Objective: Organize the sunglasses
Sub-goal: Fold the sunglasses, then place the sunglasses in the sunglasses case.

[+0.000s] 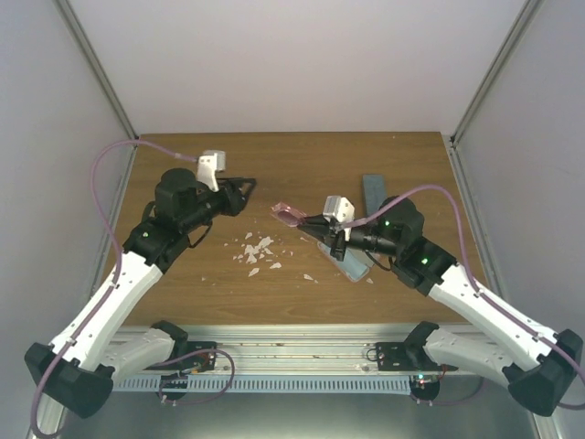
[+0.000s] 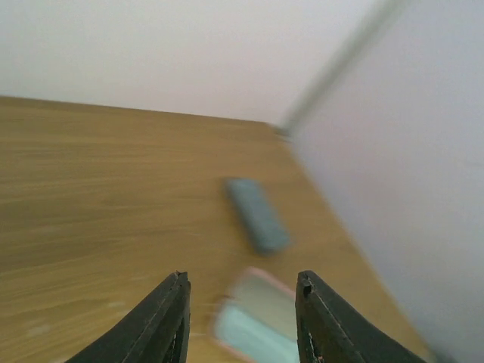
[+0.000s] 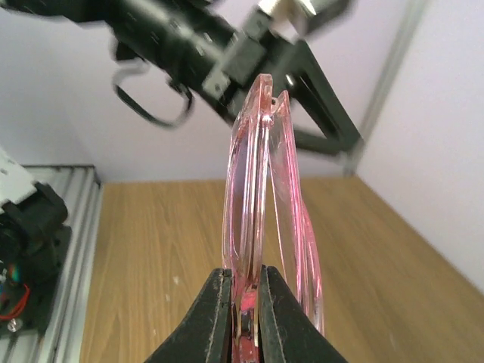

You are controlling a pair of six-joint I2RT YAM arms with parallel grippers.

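Next I should tip my right gripper down and lower the sunglasses onto the light blue lining (image 1: 349, 265), open below the gripper and to its right in the top view.
My right gripper (image 1: 309, 220) (image 3: 243, 296) is shut on the folded pink sunglasses (image 1: 288, 214) (image 3: 257, 197) and holds them above the table's middle. They stand edge-on between the fingertips in the right wrist view. My left gripper (image 1: 243, 194) (image 2: 242, 314) is open and empty, a short way left of the pink pair and pointing toward it. The dark, black-framed sunglasses are out of view.
A closed blue-grey case (image 1: 374, 191) (image 2: 257, 214) lies at the back right. An open pink case with a light blue cloth in it lies under my right wrist. Small white flecks (image 1: 256, 249) are scattered on the wooden table (image 1: 183, 274). White walls surround it.
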